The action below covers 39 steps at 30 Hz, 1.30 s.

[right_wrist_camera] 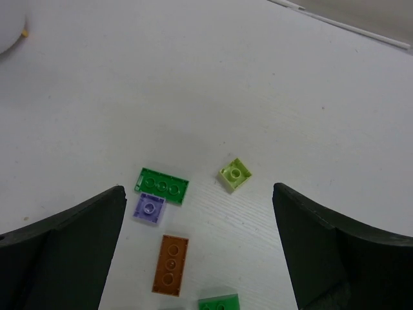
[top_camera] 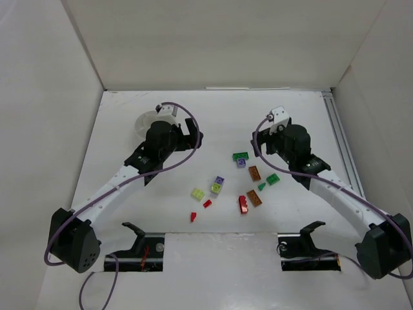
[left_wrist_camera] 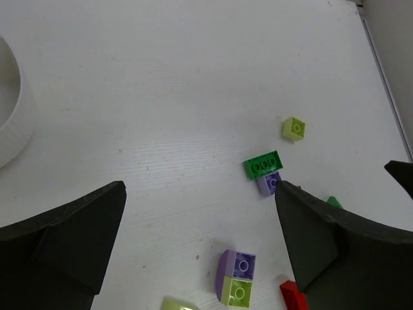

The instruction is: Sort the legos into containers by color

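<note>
The small yellow-green brick (right_wrist_camera: 235,174) sits crooked between my right gripper's fingers in the wrist view, so they turn and come down astride its opposite sides next.
Legos lie scattered mid-table: a green brick (top_camera: 240,155), a purple one (top_camera: 241,163), brown-orange ones (top_camera: 253,172), a red one (top_camera: 243,205), and a joined purple and yellow-green piece (top_camera: 217,185). The white cup (top_camera: 143,121) stands at the back left, partly behind the left arm. My left gripper (top_camera: 193,137) is open and empty above bare table (left_wrist_camera: 200,187), right of the cup (left_wrist_camera: 11,123). My right gripper (top_camera: 260,141) is open and empty (right_wrist_camera: 198,190) over a green brick (right_wrist_camera: 161,185), a purple brick (right_wrist_camera: 149,209) and a yellow-green brick (right_wrist_camera: 235,174).
White walls enclose the table on the left, back and right. A metal rail (top_camera: 339,139) runs along the right side. More small red pieces (top_camera: 192,216) and a yellow-green brick (top_camera: 197,194) lie nearer the front. Two black stands (top_camera: 139,236) sit at the near edge.
</note>
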Available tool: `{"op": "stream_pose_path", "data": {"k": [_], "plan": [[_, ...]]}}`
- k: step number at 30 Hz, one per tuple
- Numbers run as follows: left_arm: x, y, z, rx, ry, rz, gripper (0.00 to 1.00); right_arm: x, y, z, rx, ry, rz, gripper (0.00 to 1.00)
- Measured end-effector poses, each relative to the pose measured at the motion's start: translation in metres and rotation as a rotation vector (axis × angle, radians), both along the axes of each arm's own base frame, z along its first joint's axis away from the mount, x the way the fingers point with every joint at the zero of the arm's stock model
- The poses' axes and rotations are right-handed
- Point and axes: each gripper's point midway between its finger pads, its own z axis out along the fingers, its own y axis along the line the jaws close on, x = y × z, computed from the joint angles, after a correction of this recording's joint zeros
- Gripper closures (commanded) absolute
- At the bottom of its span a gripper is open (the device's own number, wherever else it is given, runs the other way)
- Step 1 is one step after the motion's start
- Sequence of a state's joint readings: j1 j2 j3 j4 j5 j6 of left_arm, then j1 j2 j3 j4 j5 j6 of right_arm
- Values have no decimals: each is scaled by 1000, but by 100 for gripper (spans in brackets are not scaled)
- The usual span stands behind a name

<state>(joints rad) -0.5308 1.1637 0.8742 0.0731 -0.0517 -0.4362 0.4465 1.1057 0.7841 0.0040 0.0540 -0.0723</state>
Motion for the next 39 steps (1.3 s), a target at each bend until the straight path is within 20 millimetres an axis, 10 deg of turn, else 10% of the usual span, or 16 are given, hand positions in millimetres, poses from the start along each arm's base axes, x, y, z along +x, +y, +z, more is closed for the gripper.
{"op": "stream_pose_path", "data": {"k": [7,26,39], "plan": [[-5,2,-13,26,32,-10,1,7,-15,-11,22,39,-137,0],[-8,2,-27,38,58,-20,1,76,-20,-155,71,509,-375,22],[-7,-1,-42,52,91,-32,1,89,-24,-169,94,541,-488,44]]}}
